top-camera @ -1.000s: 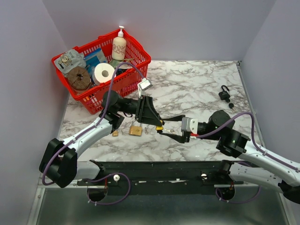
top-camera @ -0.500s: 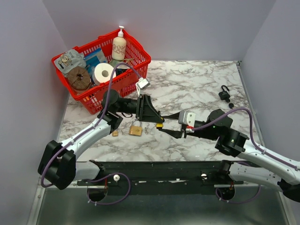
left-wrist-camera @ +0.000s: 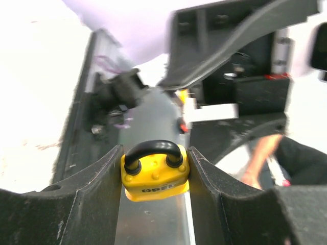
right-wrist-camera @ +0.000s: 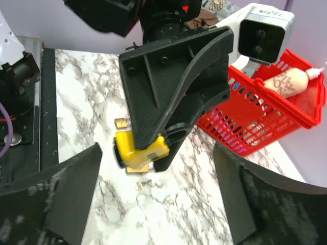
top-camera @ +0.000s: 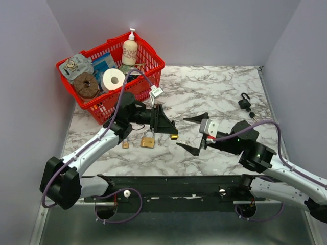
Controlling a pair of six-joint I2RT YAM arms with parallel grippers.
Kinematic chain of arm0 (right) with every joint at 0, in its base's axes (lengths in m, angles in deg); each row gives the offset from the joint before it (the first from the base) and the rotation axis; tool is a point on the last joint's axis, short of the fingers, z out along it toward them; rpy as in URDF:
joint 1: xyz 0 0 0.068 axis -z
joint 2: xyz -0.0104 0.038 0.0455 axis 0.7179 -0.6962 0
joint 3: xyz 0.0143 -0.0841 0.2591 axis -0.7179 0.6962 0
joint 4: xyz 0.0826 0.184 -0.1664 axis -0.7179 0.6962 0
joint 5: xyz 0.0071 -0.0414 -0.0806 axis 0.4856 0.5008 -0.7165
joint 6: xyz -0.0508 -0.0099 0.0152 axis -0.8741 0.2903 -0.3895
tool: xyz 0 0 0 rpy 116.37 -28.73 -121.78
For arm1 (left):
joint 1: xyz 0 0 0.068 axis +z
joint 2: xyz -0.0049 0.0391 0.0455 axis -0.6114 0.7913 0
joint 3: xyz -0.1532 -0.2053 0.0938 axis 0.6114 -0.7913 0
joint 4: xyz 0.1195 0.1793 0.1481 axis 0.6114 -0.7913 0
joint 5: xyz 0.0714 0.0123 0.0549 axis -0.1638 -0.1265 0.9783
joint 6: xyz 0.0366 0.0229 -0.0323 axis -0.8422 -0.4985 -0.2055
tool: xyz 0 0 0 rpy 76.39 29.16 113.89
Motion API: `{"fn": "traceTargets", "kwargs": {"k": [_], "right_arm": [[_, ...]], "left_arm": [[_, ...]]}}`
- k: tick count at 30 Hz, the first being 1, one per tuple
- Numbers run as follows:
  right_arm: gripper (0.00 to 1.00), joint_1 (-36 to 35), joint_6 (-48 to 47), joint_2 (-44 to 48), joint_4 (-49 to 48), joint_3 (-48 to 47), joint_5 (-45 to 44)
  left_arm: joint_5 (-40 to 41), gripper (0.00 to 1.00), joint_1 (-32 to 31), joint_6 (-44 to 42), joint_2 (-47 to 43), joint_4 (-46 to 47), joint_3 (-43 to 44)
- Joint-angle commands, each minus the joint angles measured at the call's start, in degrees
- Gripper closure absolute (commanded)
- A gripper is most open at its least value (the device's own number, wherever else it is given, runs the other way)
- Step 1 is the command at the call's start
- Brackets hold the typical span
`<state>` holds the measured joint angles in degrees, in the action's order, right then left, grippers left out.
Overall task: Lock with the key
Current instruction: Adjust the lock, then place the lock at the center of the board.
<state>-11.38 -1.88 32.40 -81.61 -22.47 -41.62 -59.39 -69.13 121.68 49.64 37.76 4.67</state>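
Note:
The left gripper should next tip its fingers downward and lower the yellow padlock onto the bare marble [top-camera: 170,143] beside the brass padlock to let it go, because that spot is clear.
My left gripper [top-camera: 167,126] is shut on a yellow padlock [top-camera: 174,136] with a black shackle and holds it above the table. The wrist view shows the padlock [left-wrist-camera: 155,176] squeezed between both pads, shackle up. My right gripper [top-camera: 192,133] is open and empty, just right of the padlock and facing it. In the right wrist view the padlock [right-wrist-camera: 141,149] hangs from the left gripper [right-wrist-camera: 173,92] between my wide-open fingers [right-wrist-camera: 71,189]. A dark part shows at its lower end; I cannot tell whether it is a key.
A brass padlock [top-camera: 148,141] and a small brass piece [top-camera: 125,145] lie on the marble table [top-camera: 214,87] under the left gripper. A black padlock with keys [top-camera: 246,103] lies far right. A red basket [top-camera: 110,71] of goods stands back left.
My right gripper was close around the yellow padlock's lower end; it has opened wide and pulled back to the right. The left gripper has stayed nearly in place with the padlock.

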Motion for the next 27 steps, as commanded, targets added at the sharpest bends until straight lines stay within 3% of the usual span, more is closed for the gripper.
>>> {"fn": "traceTargets", "kwargs": {"k": [1,3,7,10,20,27], "right_arm": [[0.00,0.39,1.01,4.91,6.24,3.16,-4.58],[0.00,0.30,2.33,6.68,9.31,4.13,-6.87],[0.00,0.74,5.93,9.41,13.09,5.46,-13.37],[0.00,4.07,9.98,8.80,17.14,4.49,-14.17],[0.00,23.83,12.62,1.15,24.61,-0.78,-8.47],[0.00,26.84,13.32,-1.05,25.41,-1.75,-6.79]], "left_arm": [[10.38,1.00,0.59,-21.94,-1.99,-30.86,7.58],[14.08,1.00,0.50,-25.36,-0.50,-36.35,8.83],[35.47,1.00,-3.70,-29.95,5.03,-56.19,16.80],[44.38,1.00,-7.40,-30.22,9.69,-59.92,19.11],[55.84,1.00,-9.69,-26.36,27.43,-68.10,27.72],[57.43,1.00,-9.96,-24.95,35.27,-69.69,30.02]]}}
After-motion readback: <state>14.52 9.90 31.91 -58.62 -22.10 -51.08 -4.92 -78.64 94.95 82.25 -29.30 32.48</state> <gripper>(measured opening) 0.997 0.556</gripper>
